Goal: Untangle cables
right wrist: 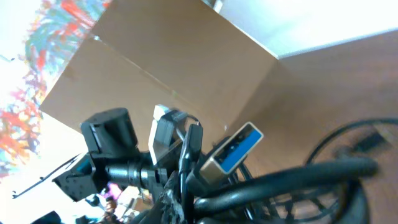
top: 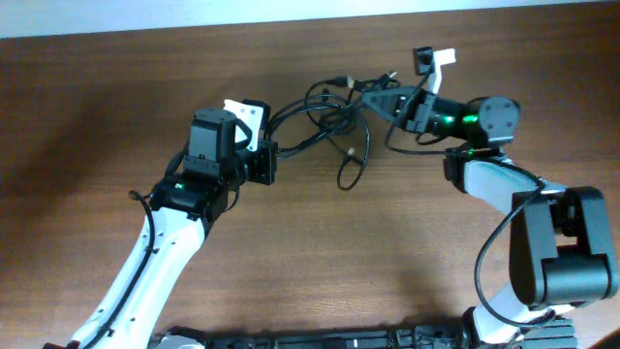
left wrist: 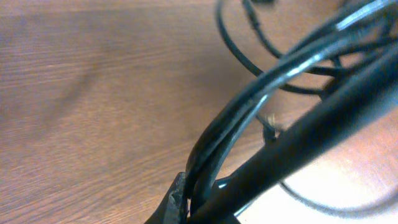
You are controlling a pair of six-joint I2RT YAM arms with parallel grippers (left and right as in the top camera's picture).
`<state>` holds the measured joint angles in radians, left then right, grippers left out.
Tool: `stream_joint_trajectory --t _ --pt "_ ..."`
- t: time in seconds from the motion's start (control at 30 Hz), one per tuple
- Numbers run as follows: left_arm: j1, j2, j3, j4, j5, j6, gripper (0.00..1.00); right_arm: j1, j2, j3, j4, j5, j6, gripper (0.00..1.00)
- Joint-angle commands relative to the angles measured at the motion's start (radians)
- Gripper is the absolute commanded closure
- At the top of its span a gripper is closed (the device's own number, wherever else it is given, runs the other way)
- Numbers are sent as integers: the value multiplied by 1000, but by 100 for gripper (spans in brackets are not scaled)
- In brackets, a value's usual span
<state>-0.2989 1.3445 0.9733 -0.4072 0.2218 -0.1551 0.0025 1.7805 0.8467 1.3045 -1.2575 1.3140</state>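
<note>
The tangle of cords is loose. My right gripper will first move away from my left gripper to stretch it, and then open.
The cables (top: 334,114) are thin black cords stretched as a loose tangle between my two grippers above the wooden table, with one loop (top: 351,167) hanging toward the front. My left gripper (top: 272,153) is shut on a pair of cords at the tangle's left end; in the left wrist view these cords (left wrist: 249,106) run up out of the jaws (left wrist: 189,202). My right gripper (top: 394,103) is shut on cords at the right end. In the right wrist view a silver USB plug with a blue insert (right wrist: 233,149) sticks up beside the jaws (right wrist: 186,186).
The wooden table (top: 116,87) spreads to the left and the front. A brown cardboard box (right wrist: 161,56) stands beyond the table in the right wrist view. The left arm (right wrist: 112,163) shows there too. The right arm's base (top: 439,334) is at the lower right.
</note>
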Motion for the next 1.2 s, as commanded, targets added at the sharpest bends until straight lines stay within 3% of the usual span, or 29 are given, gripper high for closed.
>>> stream_joint_trajectory --t 0.0,0.13,0.27,0.33,0.37,0.43,0.5,0.53,0.67,0.8,0.87,0.9,0.93,1.03,1.1,1.17 --pt "41 2 -24 -44 -391 -173 100 -140 -24 23 -106 -25 -114 96" --pt "42 2 -24 29 -425 -334 100 -173 -24 23 -542 -47 -367 96" --pt "42 2 -24 109 -222 -286 100 -171 -24 23 -769 -41 -499 93" --pt "42 2 -24 180 -61 -120 100 -171 -24 23 -819 -41 -541 81" --pt "42 2 -24 216 15 -34 100 -171 -24 23 -831 -40 -547 80" --pt "42 2 -24 269 95 93 100 -167 -24 23 -843 -42 -547 67" --pt "42 2 -24 307 108 162 100 -139 -24 23 -845 -48 -547 36" --pt "42 2 -24 310 108 180 100 -120 -24 23 -845 -47 -548 30" --pt "42 2 -24 309 208 266 100 -28 -24 23 -845 13 -599 25" --pt "42 2 -24 299 361 291 98 109 -24 23 -845 224 -627 25" --pt "42 2 -24 251 287 267 49 153 -24 23 -851 299 -627 25" --pt "42 2 -24 209 204 227 7 165 -24 23 -866 337 -627 22" --pt "42 2 -24 180 136 188 4 170 -24 23 -889 365 -626 19" --pt "42 2 -24 40 -224 -174 1 169 -24 23 -1051 467 -626 14" --pt "42 2 -24 -1 -309 -321 1 169 -24 23 -1146 488 -627 11" --pt "40 2 -24 14 -302 -331 1 169 -24 23 -1202 488 -627 9"
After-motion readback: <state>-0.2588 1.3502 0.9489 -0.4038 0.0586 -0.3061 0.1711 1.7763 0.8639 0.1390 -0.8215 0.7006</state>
